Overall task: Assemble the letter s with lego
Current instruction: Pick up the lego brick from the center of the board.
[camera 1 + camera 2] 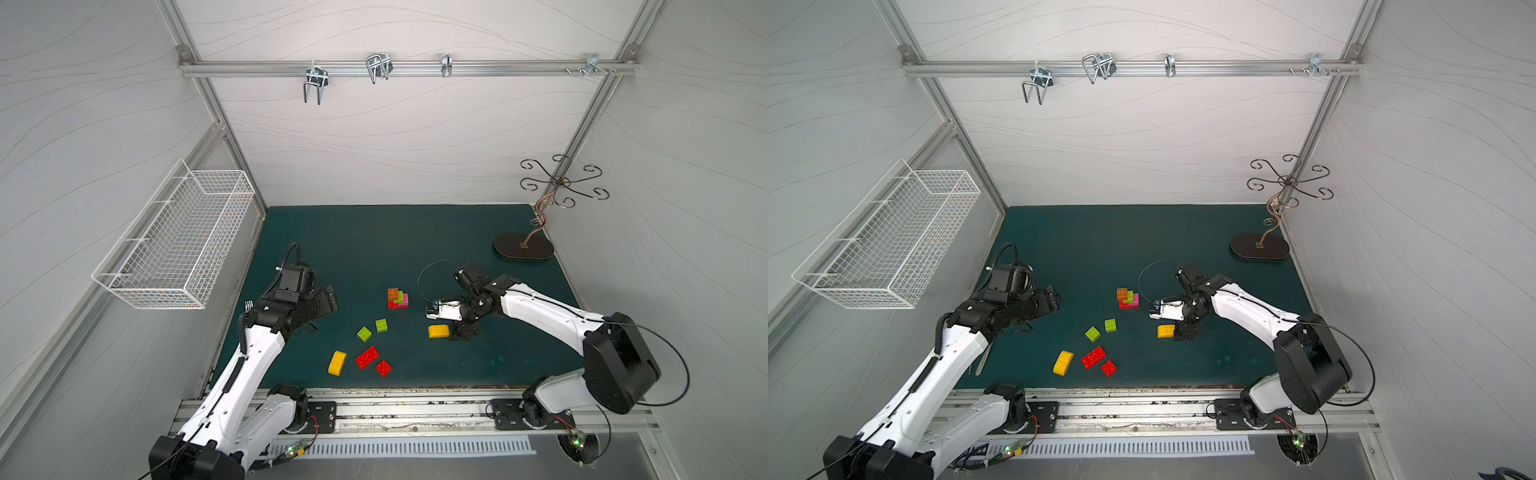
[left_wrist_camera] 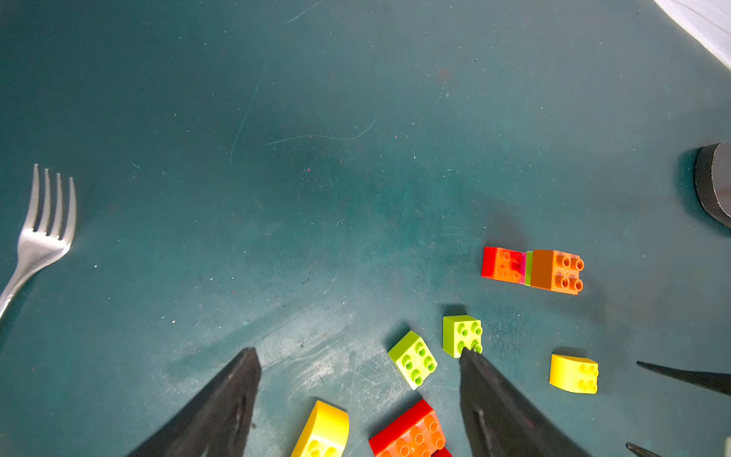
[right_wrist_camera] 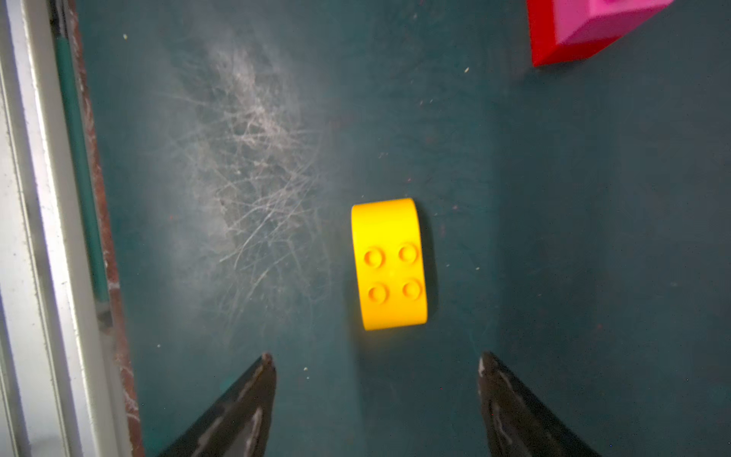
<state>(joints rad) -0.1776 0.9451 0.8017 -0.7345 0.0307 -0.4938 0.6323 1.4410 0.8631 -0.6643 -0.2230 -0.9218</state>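
I should lower my right gripper over the yellow round-topped brick's studded end (image 1: pixel 443 330) (image 3: pixel 392 293) and close on both long sides of the brick, since that end faces the gap between my open fingers.
A small stack of lego (image 1: pixel 397 299) stands mid-mat: orange-brown, lime green and pink squares on a red brick; the left wrist view shows it too (image 2: pixel 532 271). A yellow round-topped brick (image 3: pixel 389 263) lies studs up just beyond my right gripper (image 3: pixel 376 356), which is open and empty above the mat, jaws pointing down (image 1: pixel 459 334). Loose near the front are two lime green squares (image 1: pixel 364 333) (image 1: pixel 381 325), a red oblong (image 1: pixel 367 357), a red square (image 1: pixel 383 368) and another yellow brick (image 1: pixel 337 363). My left gripper (image 2: pixel 360 352) hangs open and empty left of them (image 1: pixel 330 301).
A fork (image 2: pixel 43 233) lies on the mat by the left arm. A white wire basket (image 1: pixel 178 245) hangs on the left wall. An ornamental metal stand (image 1: pixel 523 246) sits at the back right. Metal hooks (image 1: pixel 378 66) hang from the rear rail.
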